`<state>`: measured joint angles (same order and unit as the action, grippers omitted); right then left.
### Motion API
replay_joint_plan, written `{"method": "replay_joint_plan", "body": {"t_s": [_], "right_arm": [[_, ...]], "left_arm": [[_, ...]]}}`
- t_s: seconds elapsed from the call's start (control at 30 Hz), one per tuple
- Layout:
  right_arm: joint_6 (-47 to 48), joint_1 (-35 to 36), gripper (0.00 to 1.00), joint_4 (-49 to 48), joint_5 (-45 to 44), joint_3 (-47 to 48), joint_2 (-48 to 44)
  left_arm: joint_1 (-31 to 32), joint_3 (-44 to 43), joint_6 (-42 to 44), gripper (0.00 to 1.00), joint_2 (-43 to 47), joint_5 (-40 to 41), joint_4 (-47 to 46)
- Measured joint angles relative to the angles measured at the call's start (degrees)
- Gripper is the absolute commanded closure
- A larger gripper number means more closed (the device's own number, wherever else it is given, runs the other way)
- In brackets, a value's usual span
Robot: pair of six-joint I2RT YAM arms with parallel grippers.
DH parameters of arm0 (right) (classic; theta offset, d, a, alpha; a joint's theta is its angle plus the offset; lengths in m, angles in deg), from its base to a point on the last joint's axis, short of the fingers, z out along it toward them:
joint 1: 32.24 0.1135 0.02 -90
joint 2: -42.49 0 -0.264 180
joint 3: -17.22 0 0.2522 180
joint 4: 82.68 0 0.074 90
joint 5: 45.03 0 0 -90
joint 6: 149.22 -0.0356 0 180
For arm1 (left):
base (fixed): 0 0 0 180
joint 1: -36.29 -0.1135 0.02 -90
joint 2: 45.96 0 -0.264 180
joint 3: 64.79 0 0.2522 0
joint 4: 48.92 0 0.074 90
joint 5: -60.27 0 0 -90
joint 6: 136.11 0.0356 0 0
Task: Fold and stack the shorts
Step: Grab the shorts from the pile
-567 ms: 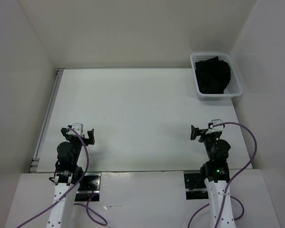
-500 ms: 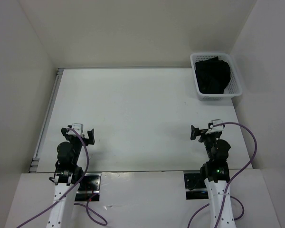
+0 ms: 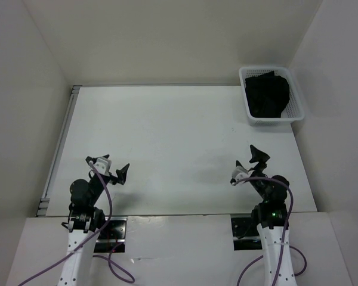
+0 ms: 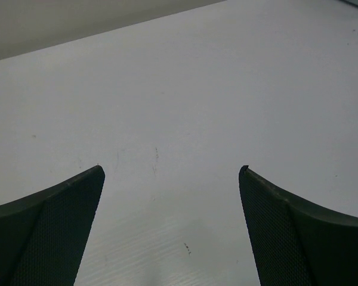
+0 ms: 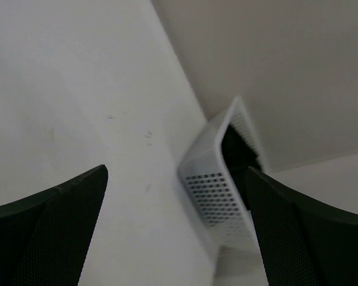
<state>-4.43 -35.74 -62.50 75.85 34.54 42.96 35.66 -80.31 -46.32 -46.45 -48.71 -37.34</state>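
My right gripper reaches outward over the basket's rim and down onto the black shorts [image 3: 267,94] next, which lie outward of it, enclosed by the basket.
The black shorts [image 3: 267,94] lie crumpled inside the white mesh basket [image 3: 296,101] at the table's far right corner. In the right wrist view the basket [image 5: 218,185] shows ahead with a bit of the dark shorts [image 5: 238,152] inside. My left gripper [image 3: 111,169] is open and empty near the front left of the table; its view [image 4: 172,173] shows only bare table between the fingers. My right gripper [image 3: 250,164] is open and empty at the front right, far from the basket, and shows open in its own view [image 5: 176,173].
White walls enclose the table on the left, back and right. A metal rail [image 3: 59,143] runs along the table's left edge. The white tabletop [image 3: 179,137] spreads between the arms and the basket.
Both grippers have rotated. The left one turned rightward, the right one turned leftward. The shorts have not moved.
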Motion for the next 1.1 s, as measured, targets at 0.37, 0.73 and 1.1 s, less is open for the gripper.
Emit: {"method": "replay_joint_plan", "body": {"t_s": [0.37, 0.73, 1.1], "right_arm": [[-4.37, 2.40, 0.00, -12.79, 2.78, 20.63, 15.87], [-42.69, 3.76, 0.14, 0.20, -26.88, 73.53, 82.14], [-55.91, -6.99, 0.15, 6.38, -41.75, 83.49, 105.44]], "left_arm": [[0.90, -20.39, -0.02, 0.00, -20.55, -6.88, -4.72], [9.09, -54.36, -0.04, 0.00, -76.37, -5.51, 12.94], [12.17, -60.98, -0.02, 0.00, -84.94, 2.78, 19.65]]}}
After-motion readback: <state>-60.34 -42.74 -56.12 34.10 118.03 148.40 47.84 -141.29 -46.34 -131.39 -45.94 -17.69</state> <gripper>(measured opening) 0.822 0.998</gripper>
